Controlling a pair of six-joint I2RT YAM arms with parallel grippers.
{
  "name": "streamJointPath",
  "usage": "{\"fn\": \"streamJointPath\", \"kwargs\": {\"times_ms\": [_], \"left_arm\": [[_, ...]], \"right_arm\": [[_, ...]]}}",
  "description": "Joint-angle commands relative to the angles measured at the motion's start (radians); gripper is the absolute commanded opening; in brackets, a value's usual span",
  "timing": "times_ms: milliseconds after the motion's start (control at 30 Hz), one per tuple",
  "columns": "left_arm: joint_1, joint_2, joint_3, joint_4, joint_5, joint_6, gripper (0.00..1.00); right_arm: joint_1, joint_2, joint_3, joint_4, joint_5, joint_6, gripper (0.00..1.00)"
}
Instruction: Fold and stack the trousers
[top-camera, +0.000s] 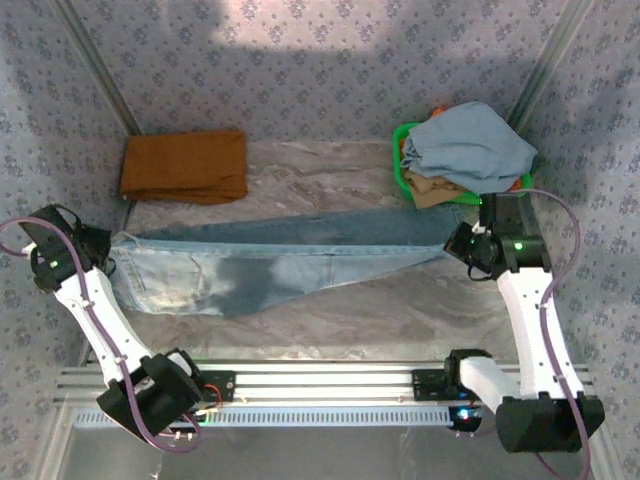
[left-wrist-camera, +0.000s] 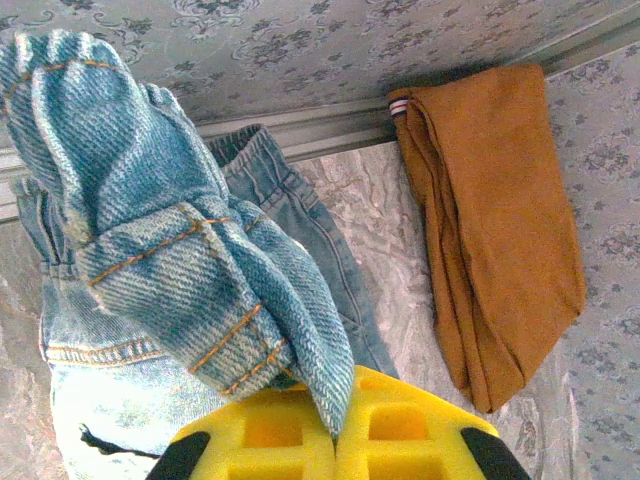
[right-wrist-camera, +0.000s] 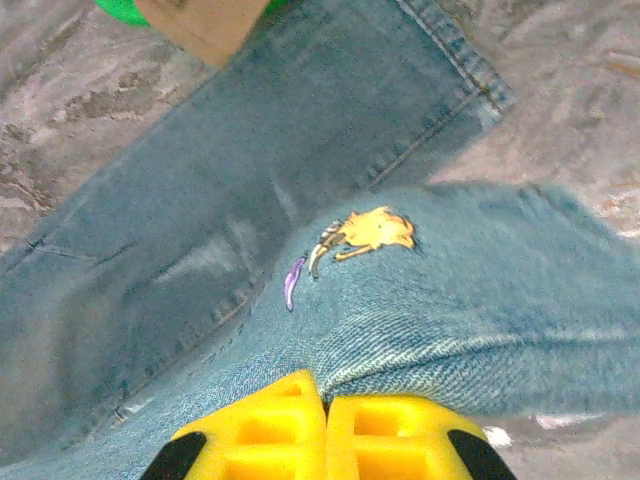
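Note:
The other leg is uncovered beyond the held one, so I need to move my right gripper outward and down next to that leg's far edge by the basket (right-wrist-camera: 238, 76) and release there.
The trousers (top-camera: 290, 262), mid-blue jeans with faded thighs, lie stretched across the table from left to right. My left gripper (top-camera: 100, 250) is shut on their waistband end at the far left. In the left wrist view my left gripper (left-wrist-camera: 338, 432) pinches a bunched fold of the denim trousers (left-wrist-camera: 170, 250) between its yellow pads. My right gripper (top-camera: 462, 245) is shut on the leg end at the right. In the right wrist view my right gripper (right-wrist-camera: 325, 405) clamps the trousers (right-wrist-camera: 450, 300) just below a small yellow embroidered patch (right-wrist-camera: 370, 232).
A folded orange-brown garment (top-camera: 185, 167) lies at the back left, at the right in the left wrist view (left-wrist-camera: 500, 220). A green basket (top-camera: 405, 170) at the back right holds a pale grey-blue garment (top-camera: 470, 145). Patterned walls close in the table on three sides.

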Motion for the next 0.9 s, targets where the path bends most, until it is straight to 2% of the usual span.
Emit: {"fn": "streamJointPath", "kwargs": {"times_ms": [0,133,333,467,600,700,767,833,867], "left_arm": [[0.025,0.004,0.001,0.122,-0.085,0.013,0.0],[0.012,0.073,0.005,0.167,-0.077,-0.006,0.0],[-0.099,0.265,0.073,0.222,-0.156,-0.012,0.0],[-0.124,0.392,0.128,0.239,-0.191,-0.021,0.0],[-0.132,0.494,0.167,0.256,-0.207,-0.027,0.0],[-0.141,0.567,0.206,0.252,-0.205,-0.025,0.0],[-0.146,0.606,0.221,0.26,-0.205,-0.023,0.0],[-0.154,0.652,0.242,0.26,-0.185,-0.01,0.0],[-0.157,0.68,0.261,0.252,-0.164,-0.002,0.08]], "right_arm": [[-0.021,0.013,-0.022,-0.018,0.119,-0.05,0.0],[-0.018,0.138,0.012,0.096,0.139,-0.069,0.0],[-0.02,0.589,0.267,0.172,0.158,-0.132,0.0],[-0.016,0.795,0.451,0.181,0.152,-0.159,0.0],[0.001,0.95,0.592,0.15,0.15,-0.187,0.01],[0.025,0.993,0.621,0.161,0.167,-0.195,0.02],[0.035,1.009,0.638,0.162,0.139,-0.191,0.12],[0.047,1.016,0.656,0.144,0.128,-0.182,0.33],[0.054,1.013,0.664,0.129,0.118,-0.178,0.41]]}}
